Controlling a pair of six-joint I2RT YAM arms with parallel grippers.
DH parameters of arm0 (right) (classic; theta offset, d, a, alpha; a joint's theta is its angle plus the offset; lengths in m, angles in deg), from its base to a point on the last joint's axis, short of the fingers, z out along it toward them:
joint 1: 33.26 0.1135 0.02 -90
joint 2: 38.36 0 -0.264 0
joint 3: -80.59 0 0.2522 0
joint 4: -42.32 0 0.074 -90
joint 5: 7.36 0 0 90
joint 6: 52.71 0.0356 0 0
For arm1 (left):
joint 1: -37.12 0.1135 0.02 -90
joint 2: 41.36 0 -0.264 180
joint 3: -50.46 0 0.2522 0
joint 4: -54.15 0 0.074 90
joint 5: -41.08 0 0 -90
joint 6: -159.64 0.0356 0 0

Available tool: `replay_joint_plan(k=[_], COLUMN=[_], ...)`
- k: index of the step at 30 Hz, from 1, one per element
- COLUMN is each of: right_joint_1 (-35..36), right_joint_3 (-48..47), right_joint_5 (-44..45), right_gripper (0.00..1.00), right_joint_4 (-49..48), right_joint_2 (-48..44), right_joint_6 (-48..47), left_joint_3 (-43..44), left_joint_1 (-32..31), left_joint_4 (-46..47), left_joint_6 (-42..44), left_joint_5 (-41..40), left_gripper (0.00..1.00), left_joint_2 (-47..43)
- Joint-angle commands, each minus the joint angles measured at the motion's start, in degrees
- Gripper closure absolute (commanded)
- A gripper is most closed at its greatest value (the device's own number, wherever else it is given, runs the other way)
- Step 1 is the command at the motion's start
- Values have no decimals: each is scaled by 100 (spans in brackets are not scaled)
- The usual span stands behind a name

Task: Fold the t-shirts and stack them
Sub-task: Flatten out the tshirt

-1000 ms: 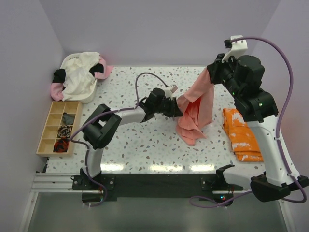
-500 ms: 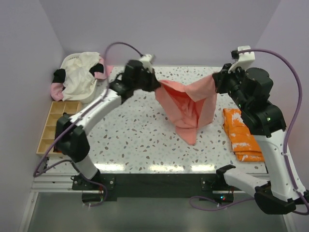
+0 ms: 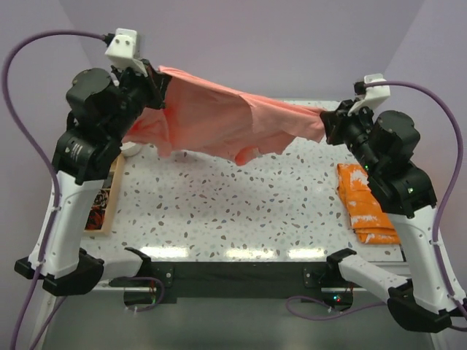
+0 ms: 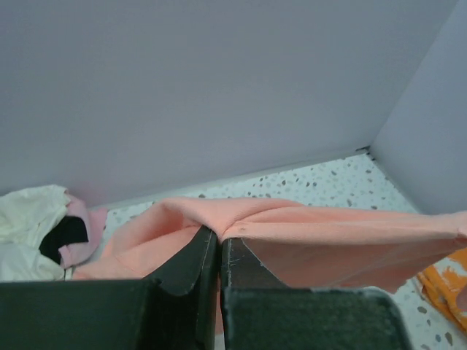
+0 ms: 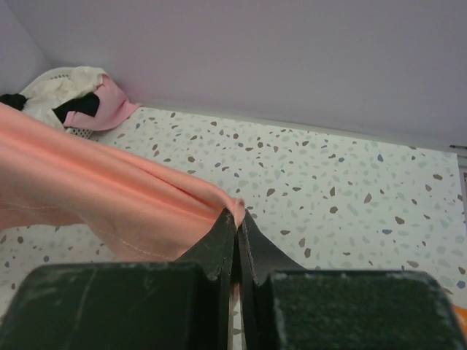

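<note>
The stretched cloth hangs in the air, so the left gripper should bring its end of the t-shirt down onto the far part of the speckled table and let it go.
The salmon-pink t-shirt [image 3: 219,117] hangs stretched in the air between both arms, high above the speckled table [image 3: 241,211]. My left gripper [image 3: 162,79] is shut on its left end, my right gripper [image 3: 325,122] shut on its right end. In the left wrist view the cloth [image 4: 306,233] is pinched between my closed fingers [image 4: 188,259]; that gripper [image 4: 219,235] shows no gap. The right wrist view shows the same for the right gripper [image 5: 238,217], cloth [image 5: 95,197] trailing left. A folded orange t-shirt with white splotches [image 3: 365,203] lies at the table's right side.
A white basket [image 5: 80,133] at the back left holds cream [image 5: 69,91] and pink [image 5: 109,106] clothes. A wooden compartment tray [image 3: 102,211] lies at the left edge, mostly hidden by my left arm. Purple walls close the back and sides.
My left gripper closed on the salmon-pink shirt, then rose up and far to the left, pulling it out into a wide span. The right gripper stayed shut near its place.
</note>
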Motion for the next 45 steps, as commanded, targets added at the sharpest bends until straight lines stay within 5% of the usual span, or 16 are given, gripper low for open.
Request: replay_joint_plan(k=[1, 13, 20, 24, 33, 41, 45], right_joint_1=[-80, -80, -71, -80, -80, -80, -80], right_joint_3=[-87, -96, -130, -613, -1168, -149, 211], right_joint_5=[413, 282, -262, -1305, -1741, 39, 1333], right_gripper=[100, 100, 100, 100, 100, 100, 100], right_joint_4=[-128, 196, 776, 1338, 1226, 339, -100], right_joint_2=[235, 105, -977, -1355, -1804, -1190, -68], right_joint_6=[-184, -158, 140, 106, 185, 9, -158], left_joint_3=[-242, -585, -58, -320, -655, -1873, -2762], left_joint_1=[148, 201, 201, 183, 192, 192, 201], left_joint_4=[-492, -922, -1994, -1951, -941, -634, 24], left_joint_6=[293, 328, 547, 609, -6, -199, -418], left_joint_5=[-685, 113, 2255, 2988, 3103, 1812, 630], left_gripper=[100, 100, 100, 100, 100, 100, 100], left_joint_2=[408, 330, -224, -1038, -2105, -1465, -729])
